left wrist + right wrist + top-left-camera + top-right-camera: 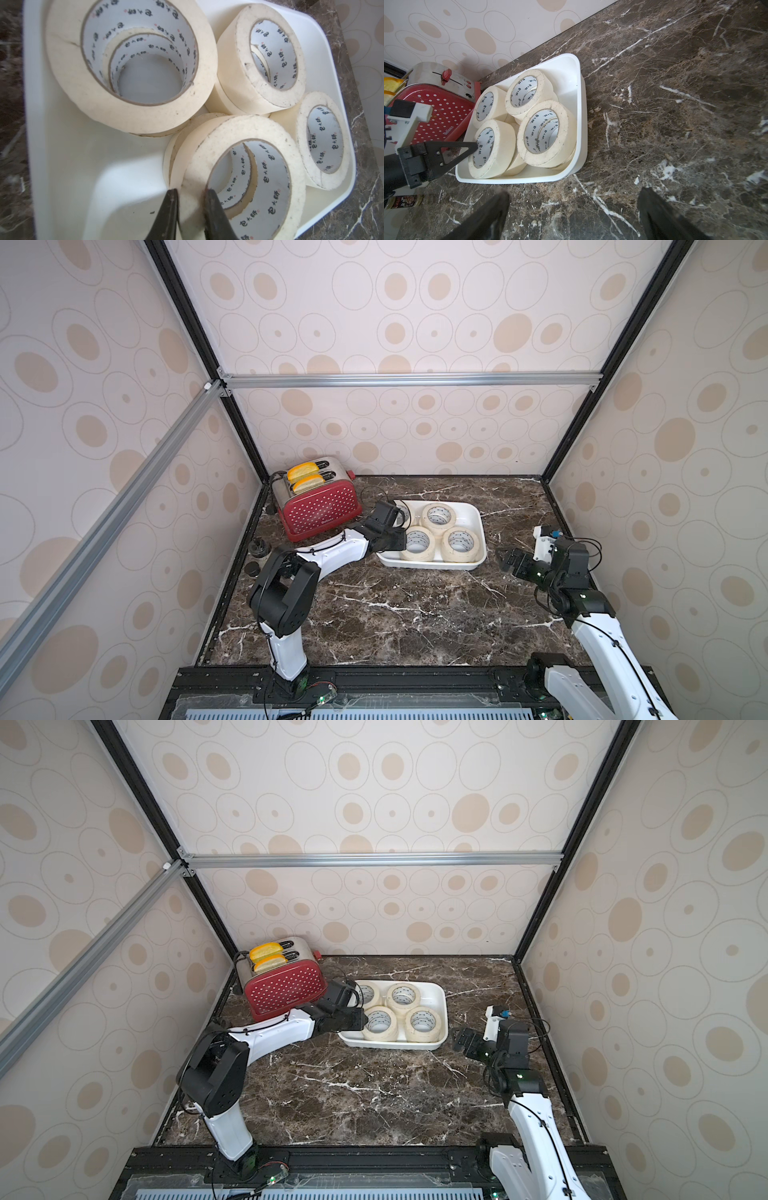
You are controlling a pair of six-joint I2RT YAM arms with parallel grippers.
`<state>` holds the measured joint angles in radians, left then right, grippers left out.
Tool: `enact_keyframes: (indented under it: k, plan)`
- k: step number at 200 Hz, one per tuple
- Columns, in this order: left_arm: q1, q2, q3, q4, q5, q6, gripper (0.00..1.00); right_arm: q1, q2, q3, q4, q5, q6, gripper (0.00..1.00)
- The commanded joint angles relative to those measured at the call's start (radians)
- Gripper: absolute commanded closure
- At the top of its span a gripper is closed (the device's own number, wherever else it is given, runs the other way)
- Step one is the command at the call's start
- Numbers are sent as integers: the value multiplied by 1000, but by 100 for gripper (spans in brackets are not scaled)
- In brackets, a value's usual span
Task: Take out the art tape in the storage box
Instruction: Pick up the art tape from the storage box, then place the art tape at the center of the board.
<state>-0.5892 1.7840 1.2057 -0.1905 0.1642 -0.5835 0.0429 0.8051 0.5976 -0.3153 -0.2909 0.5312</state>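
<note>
Next, the left gripper raises the roll over the box's side, then brings it back and down onto the marble before the toaster, which lies bare.
The white storage box (481,526) (444,1006) sits on the marble top and holds several cream art tape rolls stacked in pairs (436,516) (402,996) (544,133). My left gripper (398,540) (360,1020) (191,199) reaches into the box's near left corner. It is shut on the wall of the top roll there (417,541) (239,145): one finger is inside the core, the other outside. My right gripper (505,559) (460,1038) (573,199) hangs open over bare marble to the right of the box, holding nothing.
A red dotted toaster (320,510) (442,116) with toast in its slots stands just left of the box, close behind my left arm. Small dark jars (259,549) sit at the table's left edge. Walls enclose three sides.
</note>
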Motion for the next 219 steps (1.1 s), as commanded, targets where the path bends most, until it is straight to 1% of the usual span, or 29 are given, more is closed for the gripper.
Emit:
enact_keyframes:
  k: [1,24,48,65,88,102,150,164,180,219]
  plan:
    - [1,-86,-7,28,-23,-4,93,2,4,7,-7,6,-4,0]
    - [2,-142,-21,24,-40,-1,95,2,2,10,-11,7,-8,0]
    - [17,-222,-49,1,-55,10,98,2,1,19,-17,11,-12,0]
    - [53,-299,-103,-6,-46,-6,100,2,2,27,-21,12,-19,0]
    - [125,-427,-205,-12,-45,-33,100,2,8,31,-19,17,-26,0]
    - [149,-504,-247,-61,-83,-16,100,3,15,34,-18,17,-29,0]
    - [171,-708,-380,-226,-258,37,100,2,43,37,-13,26,-47,0]
    - [178,-742,-412,-262,-297,44,100,3,51,37,-12,29,-50,0]
    - [188,-765,-444,-287,-313,42,100,2,60,35,-7,29,-50,0]
    - [198,-764,-517,-288,-372,8,100,3,79,39,4,19,-43,0]
